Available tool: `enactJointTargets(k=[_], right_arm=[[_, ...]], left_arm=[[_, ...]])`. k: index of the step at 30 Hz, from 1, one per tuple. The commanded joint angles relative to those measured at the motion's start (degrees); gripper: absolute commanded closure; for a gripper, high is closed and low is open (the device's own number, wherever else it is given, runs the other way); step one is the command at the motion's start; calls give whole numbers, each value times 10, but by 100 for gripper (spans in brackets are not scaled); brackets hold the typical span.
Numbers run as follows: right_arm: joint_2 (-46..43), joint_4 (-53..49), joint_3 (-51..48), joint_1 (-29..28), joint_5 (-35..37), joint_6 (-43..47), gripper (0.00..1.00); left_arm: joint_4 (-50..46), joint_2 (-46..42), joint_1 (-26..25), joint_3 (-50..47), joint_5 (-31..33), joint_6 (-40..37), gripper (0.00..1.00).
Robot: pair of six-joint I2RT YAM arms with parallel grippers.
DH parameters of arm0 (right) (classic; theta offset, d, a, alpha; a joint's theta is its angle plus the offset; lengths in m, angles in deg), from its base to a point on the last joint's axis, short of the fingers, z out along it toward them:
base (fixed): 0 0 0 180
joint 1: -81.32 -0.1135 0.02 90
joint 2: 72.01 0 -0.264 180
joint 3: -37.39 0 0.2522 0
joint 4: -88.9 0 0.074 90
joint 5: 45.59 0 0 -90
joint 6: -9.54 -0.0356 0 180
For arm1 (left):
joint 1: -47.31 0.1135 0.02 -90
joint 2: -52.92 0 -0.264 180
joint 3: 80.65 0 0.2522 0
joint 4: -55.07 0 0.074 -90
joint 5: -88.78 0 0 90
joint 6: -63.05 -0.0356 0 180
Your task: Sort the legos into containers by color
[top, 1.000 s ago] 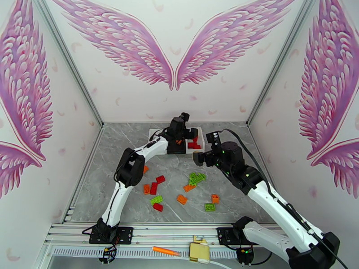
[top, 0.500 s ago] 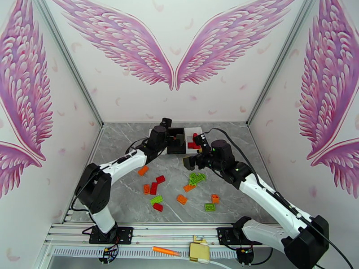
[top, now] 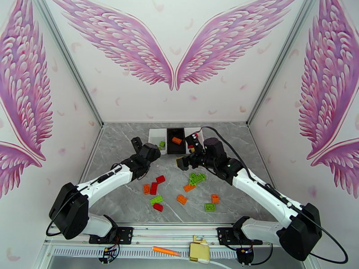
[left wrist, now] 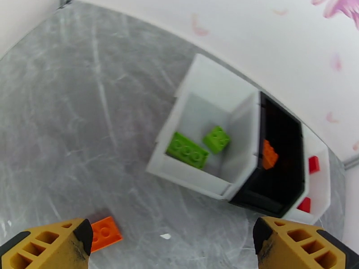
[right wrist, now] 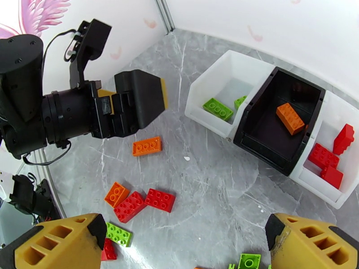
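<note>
The robot's left gripper will turn and move down and back, with its fingers on either side of the orange lego's short ends, since the lego lies at an angle to its open fingers.
Three containers stand in a row at the back: a white bin (top: 155,133) (left wrist: 211,84) holding two green legos (left wrist: 187,150), a black bin (top: 176,149) (right wrist: 269,144) holding one orange lego (top: 177,140) (right wrist: 290,118), and a white bin (top: 198,130) (right wrist: 314,180) holding red legos (right wrist: 332,158). Several red, orange and green legos (top: 181,199) lie scattered on the table's middle. My left gripper (top: 146,148) (left wrist: 175,247) hangs open and empty, left of the bins. In front of the black bin hovers my right gripper (top: 186,151) (right wrist: 184,247), open and empty as well.
An orange lego (left wrist: 105,232) (right wrist: 146,146) lies on the grey table just under the left gripper. Two red bricks (right wrist: 160,199) and an orange one (right wrist: 116,193) lie close together nearer me. A long orange stick (top: 166,251) rests on the front rail.
The left arm has pulled back from above the black bin to the left, its gripper opening; an orange lego now lies in that bin. The right gripper has shifted left.
</note>
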Motion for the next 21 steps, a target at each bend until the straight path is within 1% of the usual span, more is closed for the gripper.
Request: enactJointTargets(k=[1, 6, 11, 15, 18, 21], right_arm=[[6, 10, 16, -6, -8, 7, 1], [6, 8, 14, -6, -3, 10, 1], [2, 5, 10, -6, 3, 11, 1], [-1, 4, 5, -6, 9, 12, 1], [-2, 3, 3, -6, 11, 14, 1], [-3, 2, 3, -6, 14, 14, 1]], left_arm=[[-101, -7, 7, -11, 42, 106, 1], [-164, 51, 25, 38, -7, 125, 1], [-205, 117, 45, 84, -62, 123, 2], [-198, 145, 57, 88, -80, 126, 5], [-187, 168, 71, 93, -110, 120, 5], [-195, 196, 80, 108, -137, 112, 5]])
